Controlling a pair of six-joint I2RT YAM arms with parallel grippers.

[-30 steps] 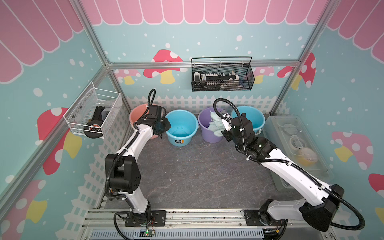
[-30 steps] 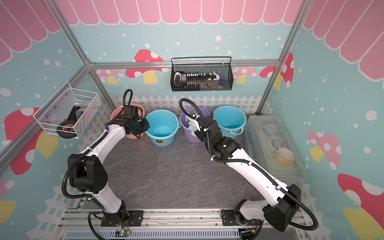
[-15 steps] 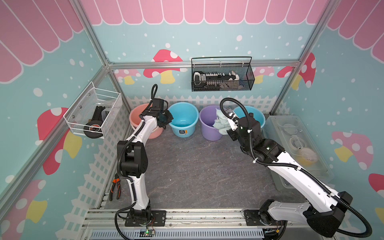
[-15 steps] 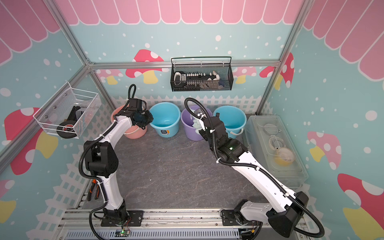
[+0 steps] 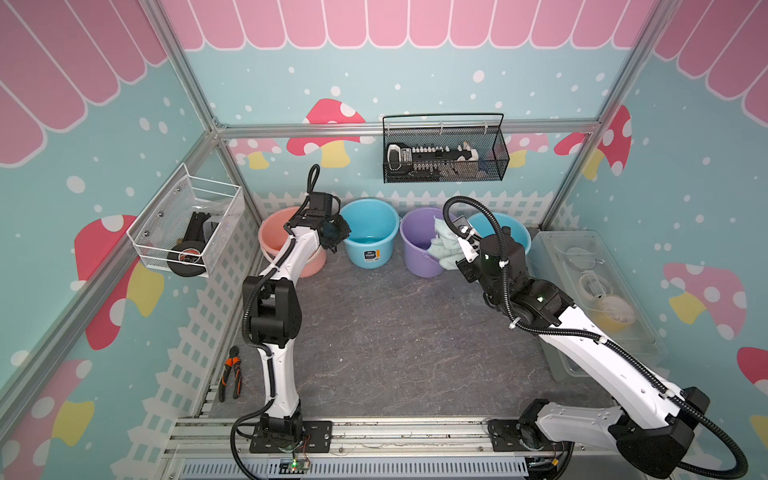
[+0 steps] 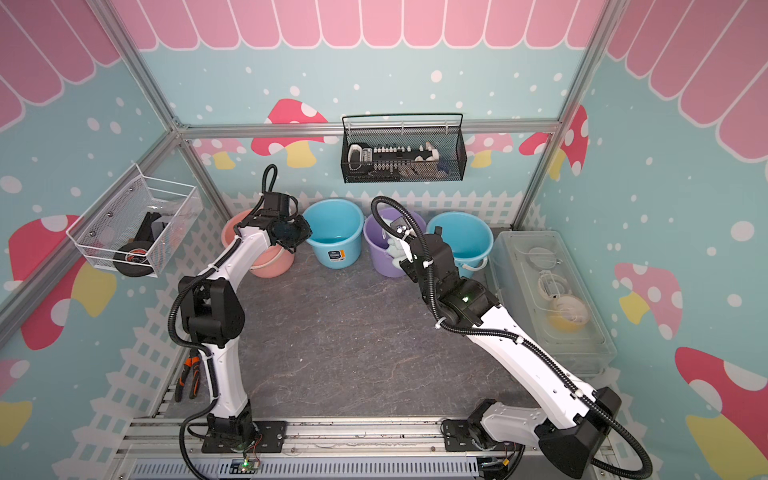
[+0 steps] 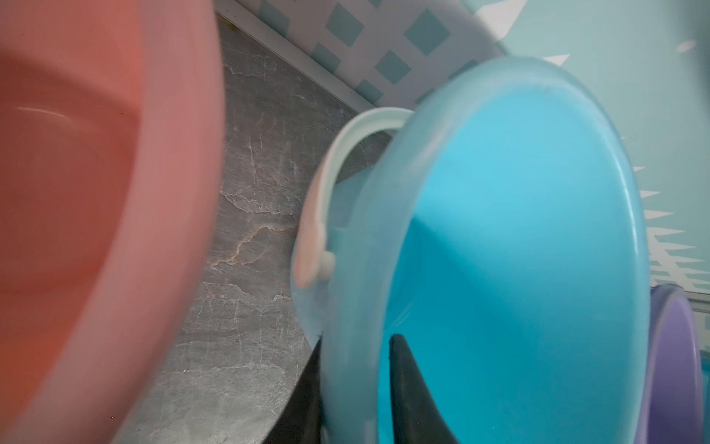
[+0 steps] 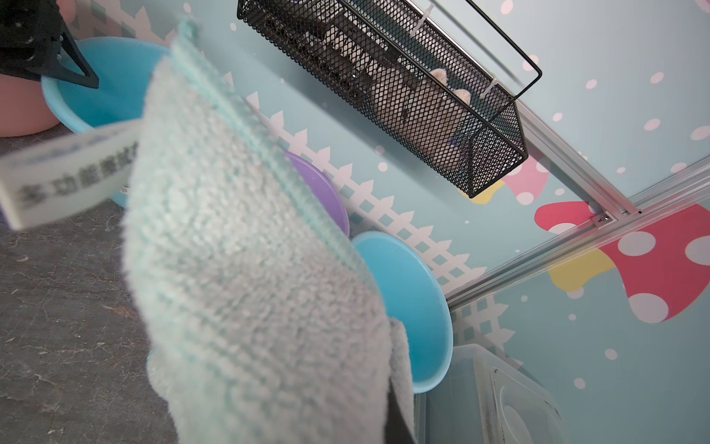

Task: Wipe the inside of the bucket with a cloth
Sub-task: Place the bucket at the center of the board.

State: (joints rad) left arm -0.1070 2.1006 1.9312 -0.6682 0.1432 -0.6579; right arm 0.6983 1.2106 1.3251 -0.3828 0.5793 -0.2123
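I will next draw my left gripper back, sliding the first blue bucket away from the fence, and release the bucket's rim, as bare tabletop lies back of the gripper.
Four buckets stand in a row along the back fence: pink, blue, purple and a second blue. My left gripper straddles the first blue bucket's near rim. One finger lies against the outer wall. The other is inside, a sliver off the rim, so the jaws stand barely open. My right gripper is shut on the pale mint cloth, which hangs at the purple bucket's right rim. In the right wrist view the cloth hides the fingers.
A black mesh basket hangs on the back wall above the buckets. A white wire basket with a tape roll is on the left wall. A clear lidded box stands at the right. Pliers lie at the front left.
The left arm has straightened out toward the back, its gripper still at the blue bucket's rim, and the bucket has slid back toward the fence. The right gripper drew the cloth rightward, toward the purple bucket's right rim.
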